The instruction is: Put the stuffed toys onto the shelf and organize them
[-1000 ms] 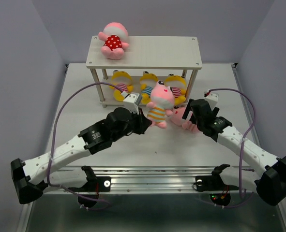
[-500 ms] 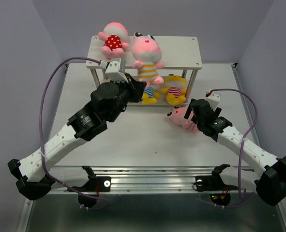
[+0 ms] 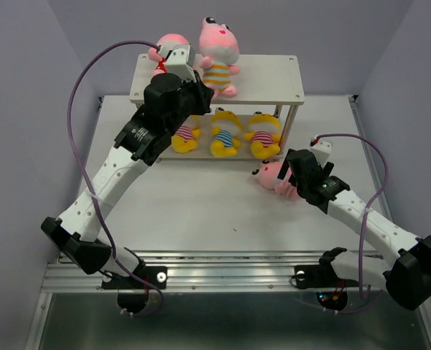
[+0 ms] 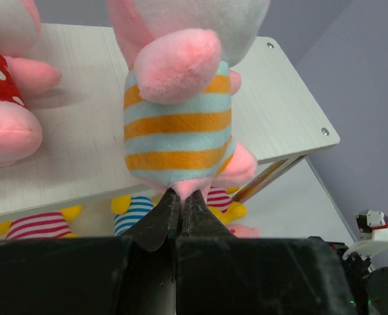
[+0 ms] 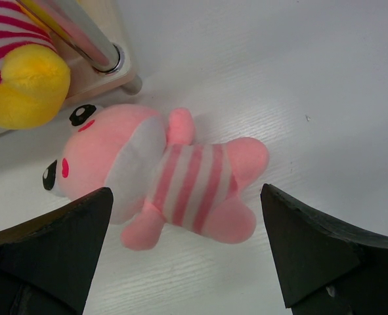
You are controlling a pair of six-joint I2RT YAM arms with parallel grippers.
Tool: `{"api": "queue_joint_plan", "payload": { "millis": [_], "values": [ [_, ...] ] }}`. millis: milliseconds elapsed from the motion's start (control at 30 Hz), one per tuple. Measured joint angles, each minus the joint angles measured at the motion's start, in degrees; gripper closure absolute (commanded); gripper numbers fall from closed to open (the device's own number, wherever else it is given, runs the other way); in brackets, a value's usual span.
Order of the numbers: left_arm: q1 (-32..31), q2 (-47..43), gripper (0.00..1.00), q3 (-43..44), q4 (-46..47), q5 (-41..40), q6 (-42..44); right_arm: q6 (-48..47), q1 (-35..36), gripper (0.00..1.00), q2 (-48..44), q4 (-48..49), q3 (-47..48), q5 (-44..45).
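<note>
My left gripper moves down and outward over the shelf next, then opens.
My left gripper (image 4: 182, 195) is shut on the bottom of a pink stuffed toy (image 4: 178, 125) in orange and teal stripes. It holds the toy upright over the shelf's top board (image 3: 266, 80), and the toy (image 3: 217, 62) stands next to a pink toy in red polka dots (image 4: 0, 98). Three yellow striped toys (image 3: 224, 136) lie on the lower tier. A third pink toy (image 5: 180, 180) in pink and white stripes lies on the table by the shelf's right front leg (image 5: 92, 46). My right gripper (image 5: 186, 190) hangs open just above it, one finger on each side.
The left arm (image 3: 138, 138) reaches across the shelf's left front and hides part of the polka-dot toy (image 3: 164, 51). The right half of the top board (image 4: 272, 98) is bare. Grey walls close in on both sides, and a metal rail (image 3: 222, 273) runs along the near edge.
The left arm has lifted the orange-striped pink toy from the table in front of the shelf up over the top board. The right arm has not moved.
</note>
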Motion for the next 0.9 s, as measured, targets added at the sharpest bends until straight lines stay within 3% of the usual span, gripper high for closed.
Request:
{"api": "queue_joint_plan", "payload": {
  "millis": [567,867,900],
  "values": [
    [8.8,8.1,1.0,8.5,-5.5,17.6,2.5,0.0,0.0,0.0,-1.2,0.0,0.0,0.4],
    [9.3,10.5,1.0,9.7,-7.3,20.3,1.2,0.0,0.0,0.0,-0.5,0.0,0.0,0.9],
    [9.3,10.5,0.96,9.8,-7.4,20.3,0.9,0.0,0.0,0.0,-0.4,0.0,0.0,0.9]
  ]
}}
